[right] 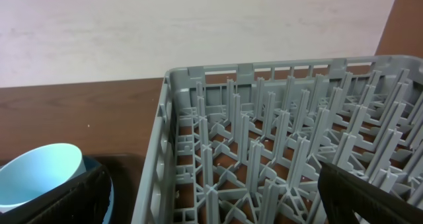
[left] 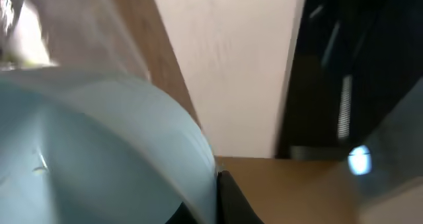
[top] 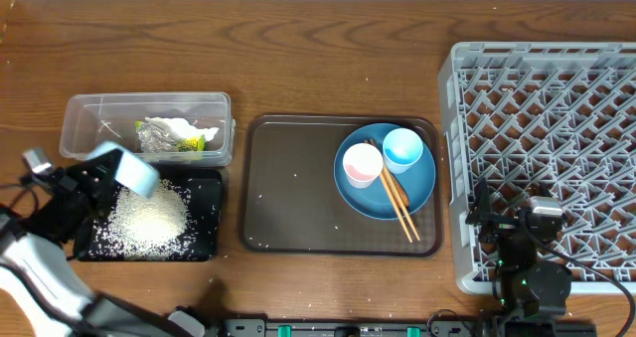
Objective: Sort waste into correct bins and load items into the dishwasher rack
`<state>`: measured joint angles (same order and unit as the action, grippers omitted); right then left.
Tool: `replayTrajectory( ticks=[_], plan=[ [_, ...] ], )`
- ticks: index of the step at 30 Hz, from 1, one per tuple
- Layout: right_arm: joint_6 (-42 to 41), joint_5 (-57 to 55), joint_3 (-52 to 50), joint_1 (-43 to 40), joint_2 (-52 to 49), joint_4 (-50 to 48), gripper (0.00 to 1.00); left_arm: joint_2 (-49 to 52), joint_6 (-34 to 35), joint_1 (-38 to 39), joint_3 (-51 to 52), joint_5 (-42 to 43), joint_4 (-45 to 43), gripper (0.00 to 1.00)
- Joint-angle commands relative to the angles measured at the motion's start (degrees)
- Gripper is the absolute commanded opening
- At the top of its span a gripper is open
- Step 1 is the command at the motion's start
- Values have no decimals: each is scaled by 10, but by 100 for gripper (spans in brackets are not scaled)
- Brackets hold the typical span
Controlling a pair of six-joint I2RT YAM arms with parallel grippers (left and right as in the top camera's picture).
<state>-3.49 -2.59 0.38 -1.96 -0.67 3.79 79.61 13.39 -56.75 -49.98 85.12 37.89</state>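
My left gripper moves across and down next, levelling the bowl (top: 129,170), then releases it. The tray's bare area lies below it, to its right in the overhead view.
My left gripper (top: 99,183) is shut on a light blue bowl (top: 129,170), held tilted over the black bin (top: 211,223) that holds spilled rice (top: 149,216). The bowl fills the lower left of the left wrist view (left: 86,151), with one finger (left: 228,201) against its rim. A blue plate (top: 417,193) on the brown tray (top: 288,198) carries a pink cup (top: 362,164), a blue cup (top: 402,149) and chopsticks (top: 399,206). My right gripper (top: 517,223) is open and empty over the front left corner of the grey dishwasher rack (top: 556,118). It also shows in the right wrist view (right: 218,197).
A clear plastic bin (top: 79,128) behind the black bin holds a crumpled wrapper (top: 174,135). In the right wrist view the rack's tines (right: 264,131) fill the middle and the blue cup (right: 36,174) sits at the lower left.
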Motion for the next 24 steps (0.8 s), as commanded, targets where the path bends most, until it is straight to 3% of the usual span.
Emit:
replayTrajectory(
  ticks=[1, 8, 13, 17, 24],
  plan=[
    [-5, -4, -1, 12, 4, 2, 99, 44, -37, -2, 3, 50, 20, 6],
    [-5, -4, -1, 12, 4, 2, 99, 23, -37, -2, 2, 50, 17, 7],
    [-5, -4, -1, 12, 4, 2, 99, -46, -28, 0, 2, 50, 17, 17],
    [-5, -4, -1, 12, 4, 2, 99, -111, -23, 18, 2, 46, 10, 17],
    [-5, -4, -1, 12, 4, 2, 99, -233, 25, 153, -2, -130, 4, 10]
  ],
)
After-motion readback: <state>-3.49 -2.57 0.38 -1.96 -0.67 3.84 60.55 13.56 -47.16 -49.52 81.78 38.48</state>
